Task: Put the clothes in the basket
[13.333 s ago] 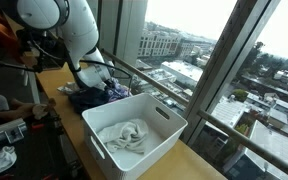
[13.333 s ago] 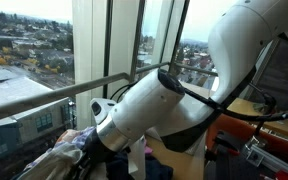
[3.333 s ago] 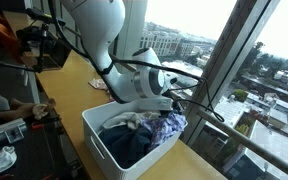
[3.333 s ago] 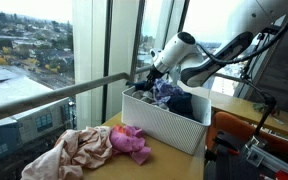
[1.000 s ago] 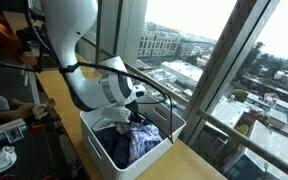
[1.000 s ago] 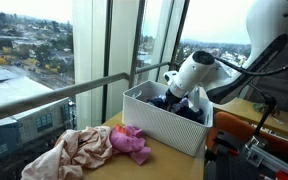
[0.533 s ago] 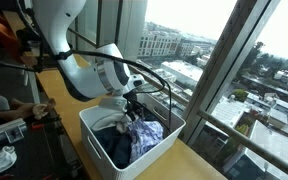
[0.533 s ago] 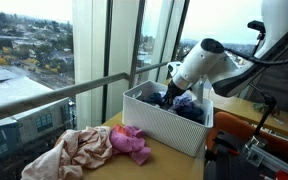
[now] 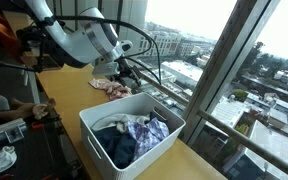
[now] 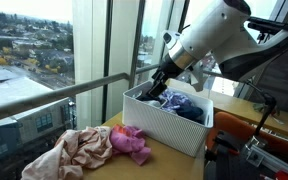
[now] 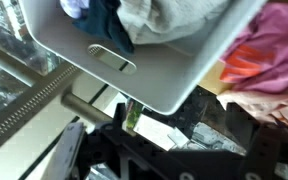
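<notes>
My gripper moves away from the basket (image 10: pixel 164 125) and down onto the magenta piece's edge (image 10: pixel 117 138) by the beige-pink pile next, since that piece is outside the basket.
A white basket (image 9: pixel 104 128) (image 10: pixel 164 125) (image 11: pixel 159 70) stands on the wooden table and holds dark blue, white and plaid clothes (image 9: pixel 134 135) (image 10: pixel 181 103) (image 11: pixel 134 15). More clothes lie outside it on the table: a beige-pink pile (image 10: pixel 79 150) with a magenta piece (image 10: pixel 132 142), seen too in an exterior view (image 9: pixel 112 87) and at the right of the wrist view (image 11: pixel 274 60). My gripper (image 9: pixel 129 72) (image 10: pixel 156 92) (image 11: pixel 174 140) hangs open and empty above the basket's edge, on the side toward the pile.
A tall window with a metal rail (image 10: pixel 54 95) runs along the table's far side. A person and equipment (image 9: pixel 9 110) are at the table's other side. A red-orange object (image 10: pixel 244 140) stands beside the table.
The gripper opened and let go of the plaid garment, which now lies in the basket. The arm lifted out of the basket and swung back toward the pink pile.
</notes>
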Available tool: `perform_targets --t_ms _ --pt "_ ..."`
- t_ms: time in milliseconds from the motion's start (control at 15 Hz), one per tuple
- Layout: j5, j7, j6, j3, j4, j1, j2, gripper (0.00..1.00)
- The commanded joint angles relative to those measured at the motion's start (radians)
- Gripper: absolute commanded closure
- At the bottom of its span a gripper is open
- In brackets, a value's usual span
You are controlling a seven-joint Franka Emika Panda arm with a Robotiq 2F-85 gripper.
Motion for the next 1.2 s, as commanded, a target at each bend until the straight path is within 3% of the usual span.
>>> perform_targets --t_ms 0,267,600,1133 --pt "0.001 0.049 0.033 0.043 0.086 0.048 0.092 0.00" --pt "0.020 0.066 0.092 0.086 0.207 0.065 0.249 0.00" --pt "0.107 0.001 0.093 0.170 0.380 0.031 0.451 0.00" --pt "0.190 -0.129 0.055 0.237 0.530 -0.058 0.615 0.00"
